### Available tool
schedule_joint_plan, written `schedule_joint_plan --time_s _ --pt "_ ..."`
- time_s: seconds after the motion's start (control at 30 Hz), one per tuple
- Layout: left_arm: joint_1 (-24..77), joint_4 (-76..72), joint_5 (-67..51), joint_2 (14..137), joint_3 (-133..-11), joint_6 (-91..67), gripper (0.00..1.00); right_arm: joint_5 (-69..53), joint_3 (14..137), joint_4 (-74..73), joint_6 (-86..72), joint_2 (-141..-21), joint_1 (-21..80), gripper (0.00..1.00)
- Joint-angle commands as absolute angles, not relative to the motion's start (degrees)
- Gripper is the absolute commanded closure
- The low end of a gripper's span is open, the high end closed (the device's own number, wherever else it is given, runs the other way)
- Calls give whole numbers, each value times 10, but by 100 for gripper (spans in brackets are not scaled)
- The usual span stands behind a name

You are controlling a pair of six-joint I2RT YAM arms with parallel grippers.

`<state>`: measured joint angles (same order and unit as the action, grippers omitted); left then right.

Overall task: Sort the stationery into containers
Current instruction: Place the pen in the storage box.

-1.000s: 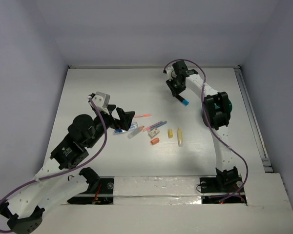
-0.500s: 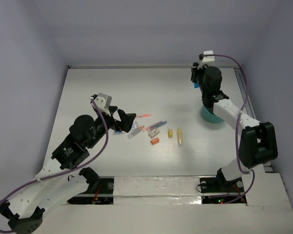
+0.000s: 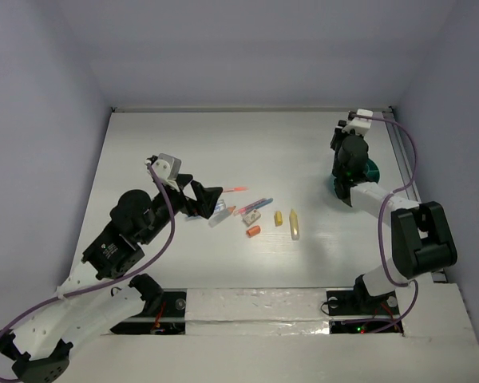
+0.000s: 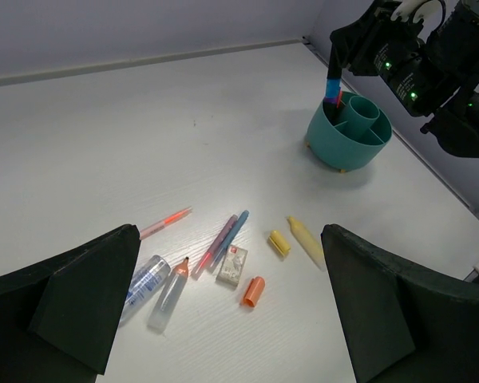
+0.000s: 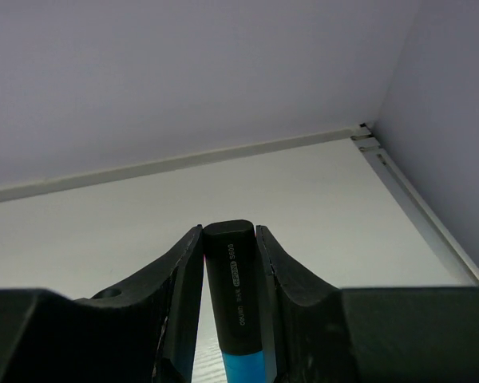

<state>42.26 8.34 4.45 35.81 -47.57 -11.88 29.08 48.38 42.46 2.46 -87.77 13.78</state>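
Note:
Next, my right gripper moves down and slightly back over the organiser's rim section and tips its fingers downward, since the marker's lower end already dips inside it.
My right gripper [image 5: 229, 231] is shut on a black-and-blue marker [image 5: 233, 295] and holds it upright over the round teal organiser [image 4: 350, 136]. In the left wrist view the marker's [image 4: 333, 84] lower end dips into a rim compartment. In the top view the right gripper [image 3: 348, 163] hides most of the organiser [image 3: 372, 171]. My left gripper [image 3: 207, 196] is open and empty above the loose stationery: thin pink pen [image 4: 166, 222], blue-white pen [image 4: 144, 276], clear orange-tipped marker [image 4: 169, 294], purple marker [image 4: 215, 244], white eraser [image 4: 232, 265], orange stub [image 4: 253, 291], yellow cap [image 4: 279, 242], yellow marker [image 4: 306, 241].
The stationery lies in a cluster at the table's middle [image 3: 255, 215]. A metal rail [image 3: 411, 191] runs along the table's right edge, close behind the organiser. Walls close the table at the back and both sides.
My right arm swung from the table's back middle to the right, carrying the blue marker over the teal organiser. My left arm has barely moved.

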Motion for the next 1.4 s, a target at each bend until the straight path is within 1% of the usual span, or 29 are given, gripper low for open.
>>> schedule_joint_plan --time_s 0.0,0.5,0.7,0.97,1.1,1.13,1.2,1.23,1.27,1.3,1.33,1.37 --pt "418 47 33 356 -473 -115 3 338 464 518 5 -860 129 93" --pt "418 48 33 362 -473 -115 2 349 420 509 -38 -867 113 93" --pt "418 49 36 359 -473 -115 2 355 403 501 -56 -860 113 90" --pt "418 50 38 355 -475 -115 1 358 404 406 -123 -843 113 84" --pt "418 50 38 355 -474 -115 1 354 405 368 -145 -825 113 76" --pt "418 50 38 354 -474 -114 1 353 407 350 -150 -822 113 71" --pt "418 51 39 354 -474 -113 1 351 417 320 -155 -814 113 65" --pt "418 51 40 354 -475 -114 1 350 424 307 -156 -813 113 56" --pt "418 52 43 355 -475 -114 1 348 431 293 -158 -813 113 51" --pt "418 53 46 355 -475 -114 1 349 440 278 -160 -812 113 50" --pt "418 54 48 353 -475 -114 1 348 453 257 -160 -809 113 44" --pt "418 53 50 352 -475 -115 1 343 456 251 -159 -805 113 41"
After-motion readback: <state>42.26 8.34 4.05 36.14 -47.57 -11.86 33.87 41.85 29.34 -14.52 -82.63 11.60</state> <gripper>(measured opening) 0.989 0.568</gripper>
